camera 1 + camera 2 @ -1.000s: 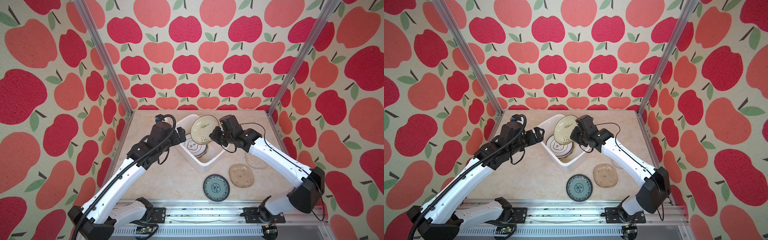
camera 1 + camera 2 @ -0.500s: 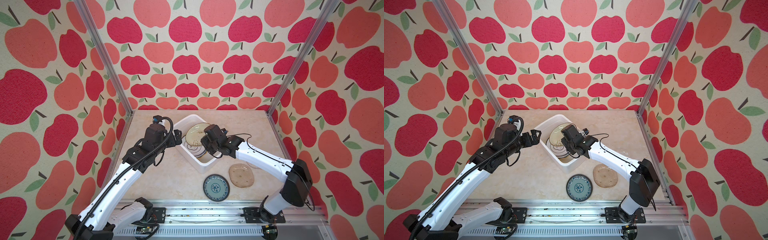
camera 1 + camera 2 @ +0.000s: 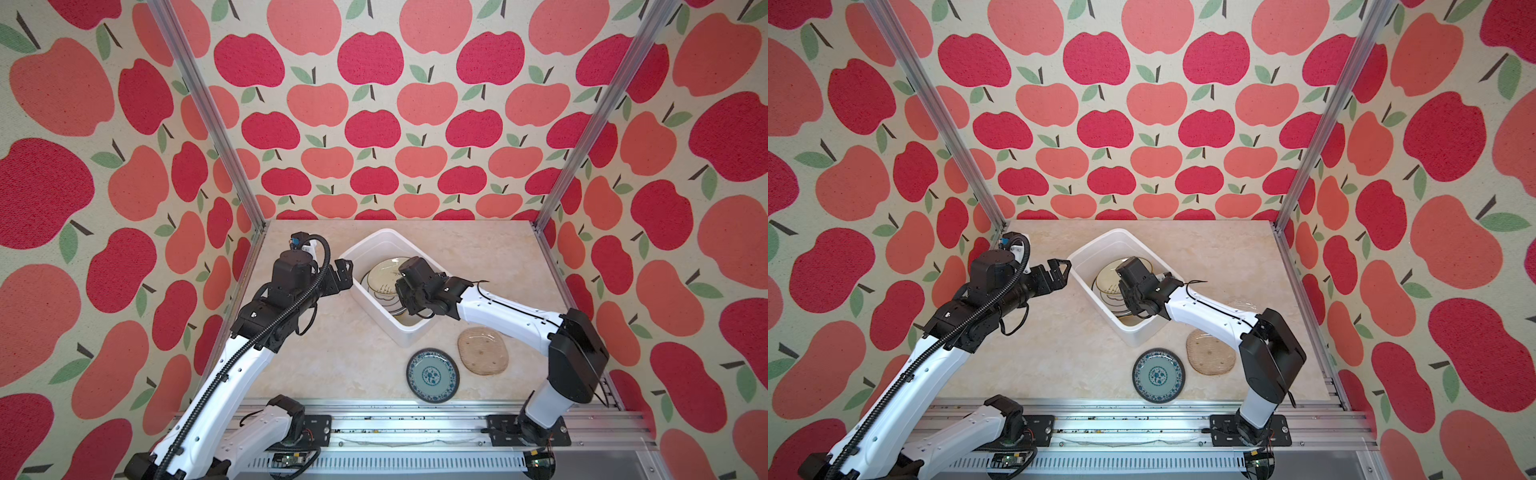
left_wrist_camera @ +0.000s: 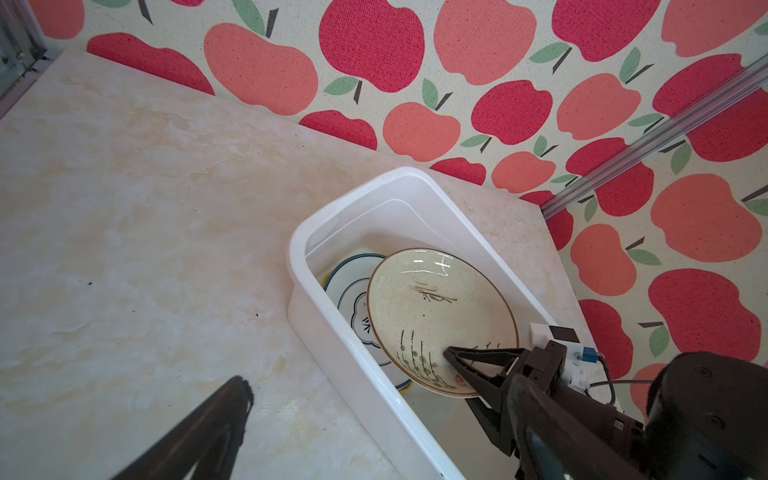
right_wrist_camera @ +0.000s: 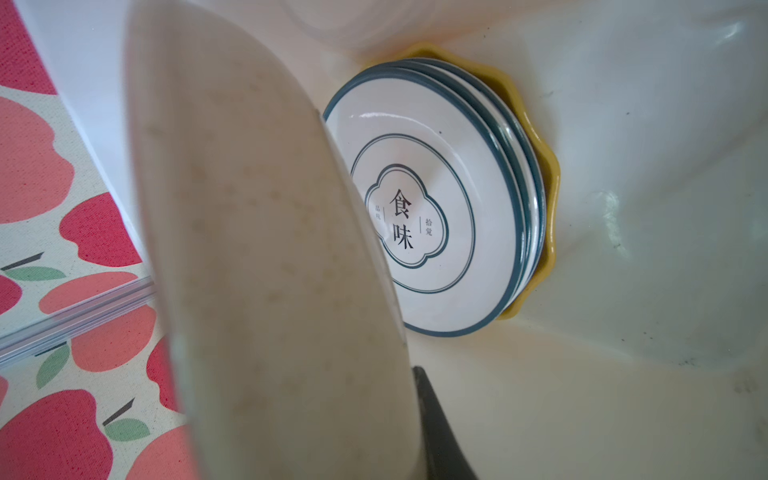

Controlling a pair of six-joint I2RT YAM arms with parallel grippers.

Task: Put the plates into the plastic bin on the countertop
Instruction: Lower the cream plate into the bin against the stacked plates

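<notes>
I should next lower the tilted cream plate in my right gripper deeper into the bin [image 3: 409, 332] onto the white plates stacked below it, and release the plate's rim.
The white plastic bin [image 3: 409, 332] stands slantwise on the beige countertop [image 3: 345, 365]. My right gripper [image 3: 409, 286] reaches down inside it, shut on the rim of a cream plate [image 4: 440, 316] painted with grass stems. That plate hangs tilted over a stack of white plates [image 5: 424, 208] with dark rims, and these rest on a yellow scalloped plate [image 5: 548, 199] at the bin's bottom. My left gripper [image 3: 343, 274] is open and empty just outside the bin's left wall; both of its fingers [image 4: 232, 399] show in the left wrist view.
A blue-patterned plate [image 3: 432, 375] and a beige oval plate [image 3: 483, 351] lie on the countertop in front of the bin, near the front aluminium rail [image 3: 415, 415]. Apple-print walls close in the back and both sides.
My right gripper has carried the cream plate from above the bin's rim down into the bin. The left arm has drawn back a little to the left.
</notes>
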